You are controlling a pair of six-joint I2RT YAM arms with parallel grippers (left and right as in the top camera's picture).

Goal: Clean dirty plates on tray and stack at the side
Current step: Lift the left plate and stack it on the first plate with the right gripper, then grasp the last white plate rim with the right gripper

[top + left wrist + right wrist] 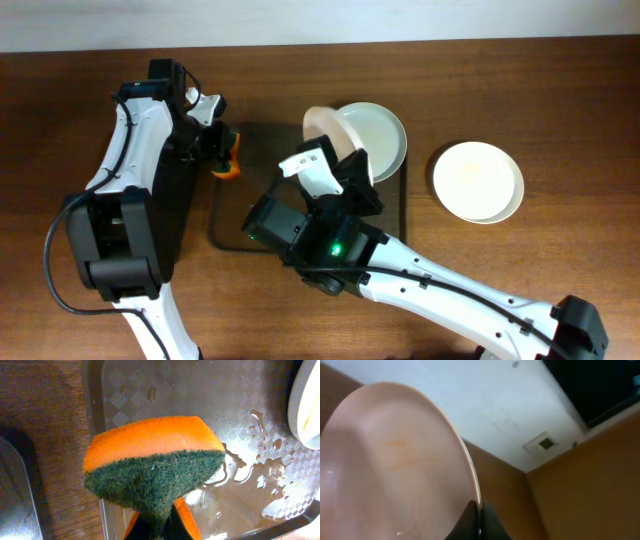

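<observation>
I should next move my right gripper past the tray, tilt the pink plate (pixel 325 128) level, lower it onto the cream plate (pixel 478 180) and let it go, since that one already lies aside.
My right gripper (pixel 345 160) is shut on the rim of a pink plate (pixel 325 128) and holds it tilted on edge above the dark tray (pixel 228 235). In the right wrist view the pink plate (pixel 395 470) fills the left side, with faint orange smears on it, and the jaws (pixel 480 515) pinch its edge. My left gripper (pixel 222 150) is shut on an orange and green sponge (pixel 152 465) over the tray's left edge (pixel 92 420). A pale green plate (pixel 378 135) lies on the tray's far right. A cream plate (pixel 478 180) sits on the table to the right.
The wet tray floor (pixel 210 420) shows water drops. The rim of the pale plate (pixel 302 405) shows at the right of the left wrist view. The wooden table (pixel 560 90) surrounds the tray. A grey object (pixel 15 490) lies left of the tray.
</observation>
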